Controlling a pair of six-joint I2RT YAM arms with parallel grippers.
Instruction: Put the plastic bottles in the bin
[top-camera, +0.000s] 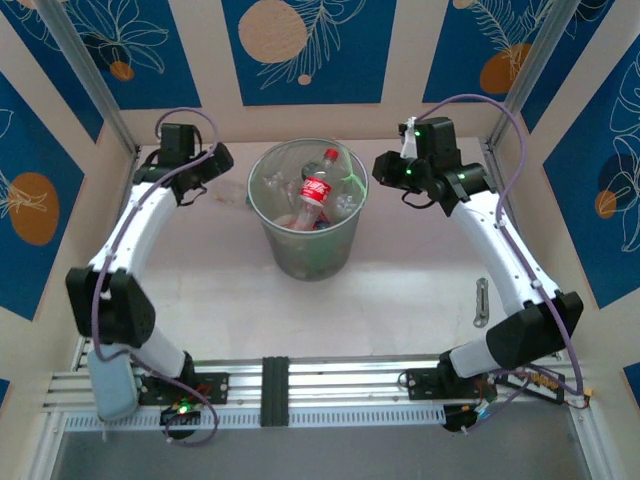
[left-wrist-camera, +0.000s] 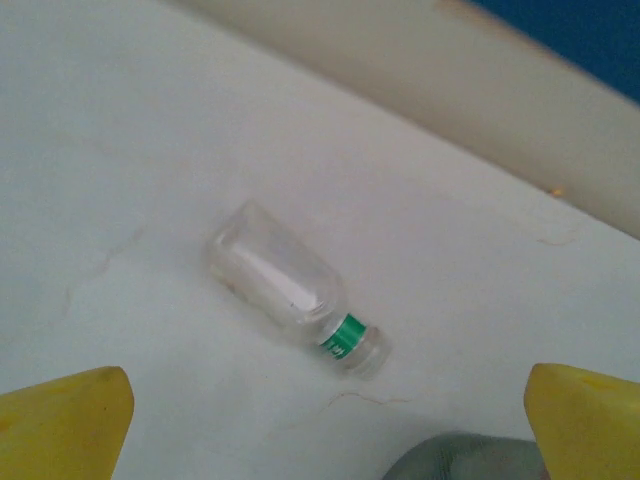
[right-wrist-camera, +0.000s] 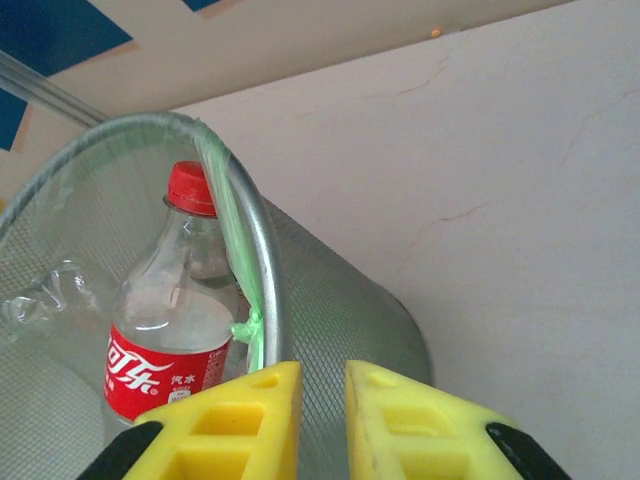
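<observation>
I will next move my left gripper down and turn it so its open fingers go on both sides of the clear bottle's square-sided body (top-camera: 233, 194) (left-wrist-camera: 275, 265), since that lies below it, at an angle on the tabletop.
The bin (top-camera: 305, 235), a round grey mesh basket with a clear liner, stands mid-table and holds several plastic bottles. A red-capped, red-labelled bottle (top-camera: 318, 184) leans upright on top, and it is also behind the bin's rim (right-wrist-camera: 252, 235) as the same bottle (right-wrist-camera: 165, 330). Left of the bin my left gripper (top-camera: 218, 160) hangs open and empty, its yellow fingers (left-wrist-camera: 62, 425) wide apart. Beyond them a small clear bottle with a green neck band (left-wrist-camera: 290, 288) lies on its side on the table, touching neither finger. My right gripper (right-wrist-camera: 323, 400) hovers shut and empty by the bin's right rim.
White panels with blue patterns wall in the table on three sides. A small metal strip (top-camera: 481, 302) lies on the right near the right arm. The bin's grey edge (left-wrist-camera: 465, 458) shows at the bottom of the left wrist view.
</observation>
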